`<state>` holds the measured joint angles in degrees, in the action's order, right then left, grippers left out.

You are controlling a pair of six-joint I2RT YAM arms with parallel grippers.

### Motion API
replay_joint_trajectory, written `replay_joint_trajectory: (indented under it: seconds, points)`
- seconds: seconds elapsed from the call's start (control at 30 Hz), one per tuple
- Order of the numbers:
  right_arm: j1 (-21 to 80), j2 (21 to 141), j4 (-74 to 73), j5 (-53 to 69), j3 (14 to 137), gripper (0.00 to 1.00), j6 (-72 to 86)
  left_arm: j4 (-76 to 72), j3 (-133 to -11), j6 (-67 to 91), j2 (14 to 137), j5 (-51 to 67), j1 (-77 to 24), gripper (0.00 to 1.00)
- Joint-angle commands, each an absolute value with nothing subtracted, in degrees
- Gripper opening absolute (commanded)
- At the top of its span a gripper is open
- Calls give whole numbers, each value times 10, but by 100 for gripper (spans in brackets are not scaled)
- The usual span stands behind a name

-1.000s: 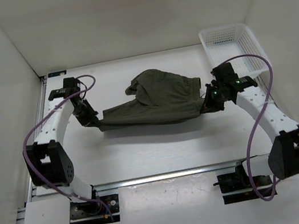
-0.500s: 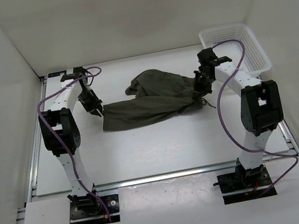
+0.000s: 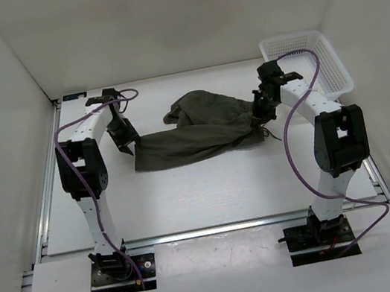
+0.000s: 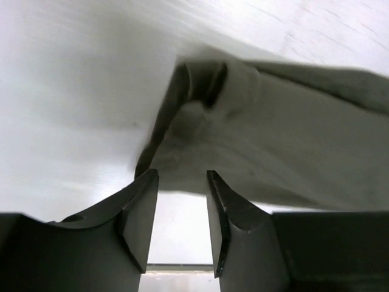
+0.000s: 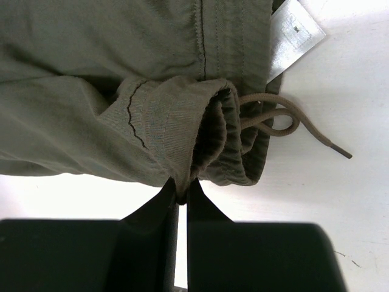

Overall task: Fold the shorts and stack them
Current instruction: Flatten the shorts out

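Observation:
The leg hem is just below the left gripper, so the robot should lower that gripper's open fingers onto the raised fold, where loose cloth stands up, before it closes them.
The dark olive-green shorts lie stretched left to right across the table, bunched at the back middle. My left gripper is at their left end. In the left wrist view its jaws stand open with nothing between them, the leg hem just ahead. My right gripper is at the shorts' right end. In the right wrist view it is shut on a fold of the waistband. The drawstring cord and a white label show beside it.
A white mesh basket stands at the back right corner, just right of my right arm. White walls enclose the table on the left, back and right.
My left gripper has let go of the left end of the shorts and stands open; the cloth now lies on the table. Both arms have swung toward the back.

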<state>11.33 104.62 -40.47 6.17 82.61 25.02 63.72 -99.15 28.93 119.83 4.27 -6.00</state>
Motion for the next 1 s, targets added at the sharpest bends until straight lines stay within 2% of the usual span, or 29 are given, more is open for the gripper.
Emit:
replay_joint_trajectory:
  seconds: [0.0, 0.03, 0.27, 0.37, 0.4, 0.7, 0.97]
  points:
    - [112, 1026, -405, 59, 842, 0, 240, 625, -1012, 291, 1228, 40, -66, 49]
    - [112, 1026, -405, 59, 842, 0, 240, 625, -1017, 291, 1233, 40, -66, 49]
    - [112, 1026, -400, 59, 837, 0, 240, 620, -1036, 296, 1260, 20, -71, 32]
    - [112, 1026, -395, 65, 831, 0, 240, 620, -1036, 301, 1266, 14, -71, 21]
    - [112, 1026, -395, 65, 831, 0, 240, 620, -1036, 301, 1266, 14, -71, 10]
    - [112, 1015, -395, 65, 821, 0, 240, 641, -1024, 307, 1201, -34, -71, 10]
    - [112, 971, -395, 65, 784, 0, 245, 665, -948, 307, 1050, -46, -71, 10]
